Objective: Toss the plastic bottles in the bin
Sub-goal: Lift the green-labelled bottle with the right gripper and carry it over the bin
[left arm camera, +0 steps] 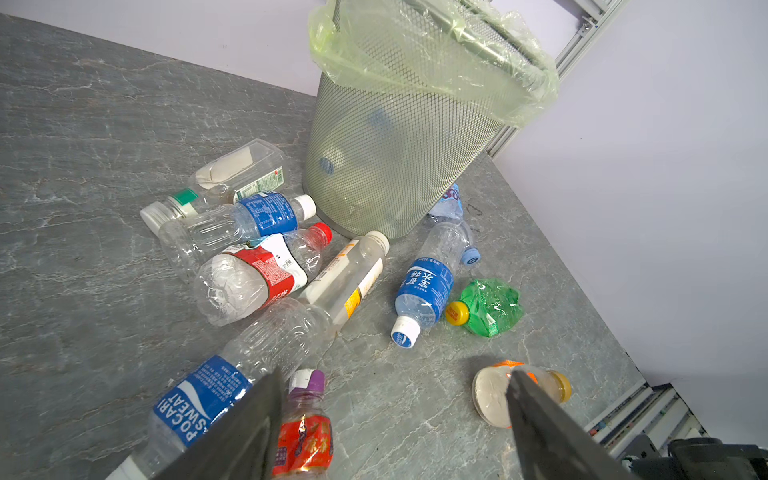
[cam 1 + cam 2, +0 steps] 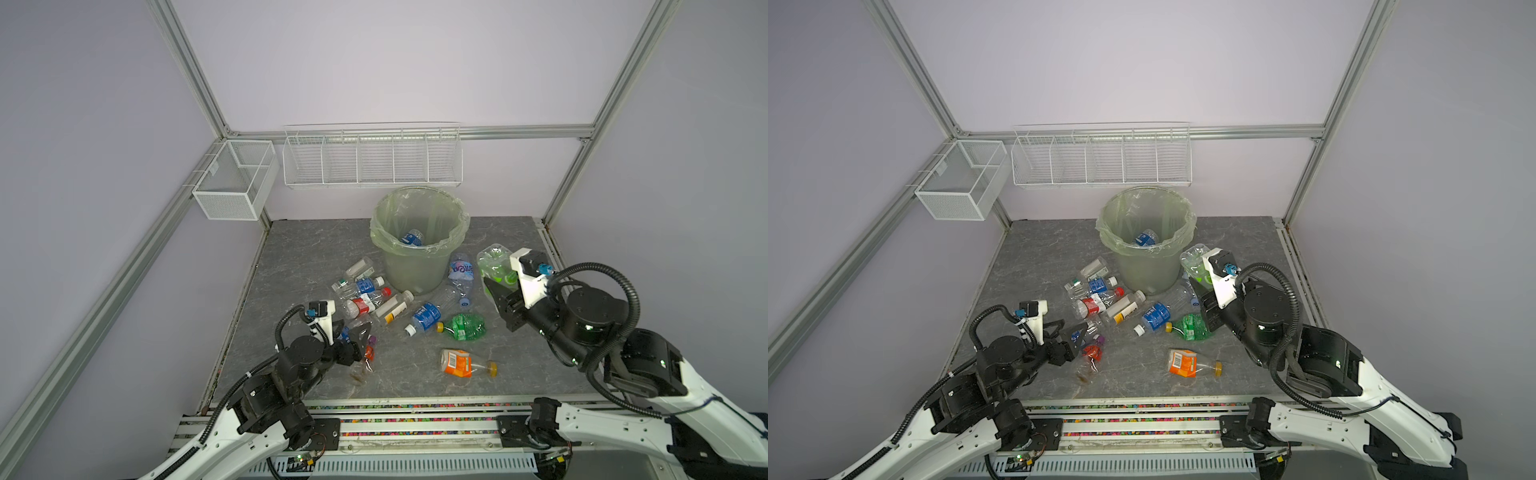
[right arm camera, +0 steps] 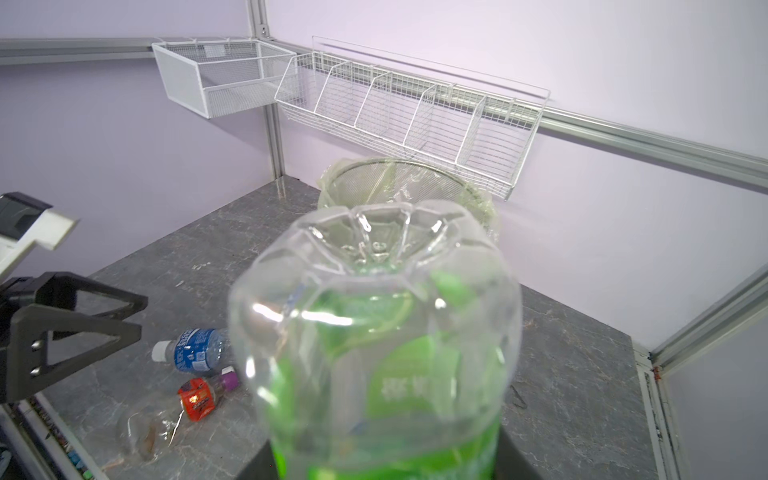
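Observation:
My right gripper is holding the clear green-labelled bottle (image 2: 494, 266) and will go up and outward over the bin's opening (image 2: 420, 214) to let go of it, because the bin stands outward of my gripper.
The bin (image 2: 409, 274) (image 2: 1144, 270) stands at the back middle with a blue-labelled bottle (image 2: 412, 237) inside. My right gripper (image 2: 500, 284) (image 3: 380, 465) is shut on a clear green-labelled bottle (image 2: 494, 266) (image 3: 374, 332), held in the air right of the bin, base towards the rim. My left gripper (image 2: 359, 332) (image 1: 395, 386) is open low over the table. A small red-labelled, purple-capped bottle (image 1: 305, 432) lies just inside one finger. Several plastic bottles (image 2: 365, 297) lie left of and in front of the bin, among them a crushed green one (image 2: 465, 326) and an orange-labelled one (image 2: 459, 363).
A white wire rack (image 2: 372, 160) and a mesh basket (image 2: 235, 178) hang on the walls behind the bin. Aluminium frame posts (image 2: 565, 178) border the grey table. A Pocari Sweat bottle (image 1: 208, 399) lies outside my left gripper's finger.

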Tool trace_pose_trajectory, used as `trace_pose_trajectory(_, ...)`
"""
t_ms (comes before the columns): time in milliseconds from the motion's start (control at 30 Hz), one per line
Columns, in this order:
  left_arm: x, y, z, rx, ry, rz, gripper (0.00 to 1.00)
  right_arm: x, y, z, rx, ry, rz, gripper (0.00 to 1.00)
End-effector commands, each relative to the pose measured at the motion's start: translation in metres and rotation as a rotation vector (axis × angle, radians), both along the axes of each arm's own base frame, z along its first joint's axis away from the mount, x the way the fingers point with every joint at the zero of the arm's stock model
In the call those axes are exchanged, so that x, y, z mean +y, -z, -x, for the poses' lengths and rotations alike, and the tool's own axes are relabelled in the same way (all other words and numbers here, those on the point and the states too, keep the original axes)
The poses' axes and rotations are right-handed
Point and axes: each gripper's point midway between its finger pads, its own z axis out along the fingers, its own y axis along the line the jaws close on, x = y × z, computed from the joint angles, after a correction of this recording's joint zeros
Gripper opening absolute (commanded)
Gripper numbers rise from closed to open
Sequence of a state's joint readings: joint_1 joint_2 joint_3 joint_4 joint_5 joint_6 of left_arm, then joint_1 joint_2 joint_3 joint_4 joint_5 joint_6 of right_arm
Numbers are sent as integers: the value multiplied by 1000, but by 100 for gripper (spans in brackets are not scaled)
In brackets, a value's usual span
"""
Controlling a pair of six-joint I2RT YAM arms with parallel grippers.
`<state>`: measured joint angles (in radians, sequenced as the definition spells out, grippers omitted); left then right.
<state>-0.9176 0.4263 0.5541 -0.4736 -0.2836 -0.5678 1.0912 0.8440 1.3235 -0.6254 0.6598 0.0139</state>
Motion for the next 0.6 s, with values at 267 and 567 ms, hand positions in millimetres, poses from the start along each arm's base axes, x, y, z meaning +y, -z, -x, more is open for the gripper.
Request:
trace_pose_trajectory(267, 0, -4, 2, -5, 1, 32, 83, 39, -29, -55, -6, -28, -35, 29)
trace_pose_trajectory(567, 5, -7, 5, -11, -6, 41, 83, 74, -41, -118, 48, -68, -74, 29)
